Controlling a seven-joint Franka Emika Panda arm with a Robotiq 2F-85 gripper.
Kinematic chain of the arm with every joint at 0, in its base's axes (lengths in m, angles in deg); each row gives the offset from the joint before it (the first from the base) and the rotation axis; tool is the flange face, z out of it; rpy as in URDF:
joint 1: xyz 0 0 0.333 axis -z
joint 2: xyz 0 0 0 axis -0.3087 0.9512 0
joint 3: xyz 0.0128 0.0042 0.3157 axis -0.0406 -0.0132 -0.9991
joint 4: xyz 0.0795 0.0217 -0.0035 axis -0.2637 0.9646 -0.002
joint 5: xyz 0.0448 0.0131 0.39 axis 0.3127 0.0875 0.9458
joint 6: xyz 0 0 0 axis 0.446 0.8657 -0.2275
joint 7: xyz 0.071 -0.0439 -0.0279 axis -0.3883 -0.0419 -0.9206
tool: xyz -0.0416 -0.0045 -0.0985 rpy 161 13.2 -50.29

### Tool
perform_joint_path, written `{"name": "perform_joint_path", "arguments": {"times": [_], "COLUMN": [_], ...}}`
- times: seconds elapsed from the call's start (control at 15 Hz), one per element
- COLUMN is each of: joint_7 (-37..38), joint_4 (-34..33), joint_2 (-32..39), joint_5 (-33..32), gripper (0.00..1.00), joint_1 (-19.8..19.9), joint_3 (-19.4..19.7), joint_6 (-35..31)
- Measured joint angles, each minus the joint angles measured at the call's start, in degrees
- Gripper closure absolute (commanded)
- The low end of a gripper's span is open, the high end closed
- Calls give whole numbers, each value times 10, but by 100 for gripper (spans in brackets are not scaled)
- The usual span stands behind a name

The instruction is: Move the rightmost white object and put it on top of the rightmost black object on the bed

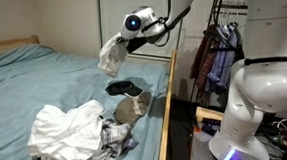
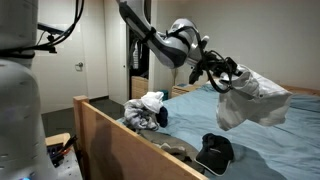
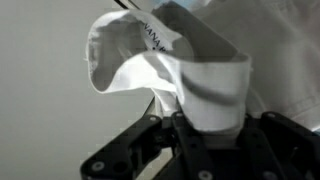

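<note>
The white garment comes down toward the bed next as my gripper tilts its fingers downward and releases it over the black cap. This is because the garment still hangs high up.
My gripper is shut on a white garment and holds it in the air above the blue bed. The garment also hangs from the gripper as a pale bundle. In the wrist view the white cloth fills the space between the fingers. A black cap lies on the bed near its wooden side rail, below and a little to the side of the held garment; it also shows in an exterior view.
A pile of white and patterned clothes and a grey-tan garment lie on the bed. A wooden bed rail runs along the edge. Hanging clothes stand beside the bed. A door is behind.
</note>
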Motion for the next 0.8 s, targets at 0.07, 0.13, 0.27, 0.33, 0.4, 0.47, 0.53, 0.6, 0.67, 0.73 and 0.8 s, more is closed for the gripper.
{"name": "perform_joint_path", "arguments": {"times": [0.07, 0.13, 0.27, 0.33, 0.4, 0.47, 0.53, 0.6, 0.67, 0.73, 0.8], "joint_7": [33, 57, 75, 75, 75, 72, 63, 51, 37, 22, 7], "joint_4": [0, 0, 0, 0, 0, 0, 0, 0, 0, 0, 0], "joint_2": [13, 23, 37, 44, 49, 54, 57, 60, 63, 65, 66], "joint_5": [-24, -45, -72, -83, -92, -99, -102, -102, -102, -102, -102], "gripper": [90, 90, 90, 90, 90, 90, 90, 90, 90, 90, 90], "joint_1": [-10, -2, 30, 42, 52, 62, 71, 79, 88, 96, 103], "joint_3": [-5, -32, -102, -128, -149, -166, -179, -190, -199, -207, -213], "joint_6": [30, 72, 150, 183, 210, 230, 239, 244, 244, 242, 238]}}
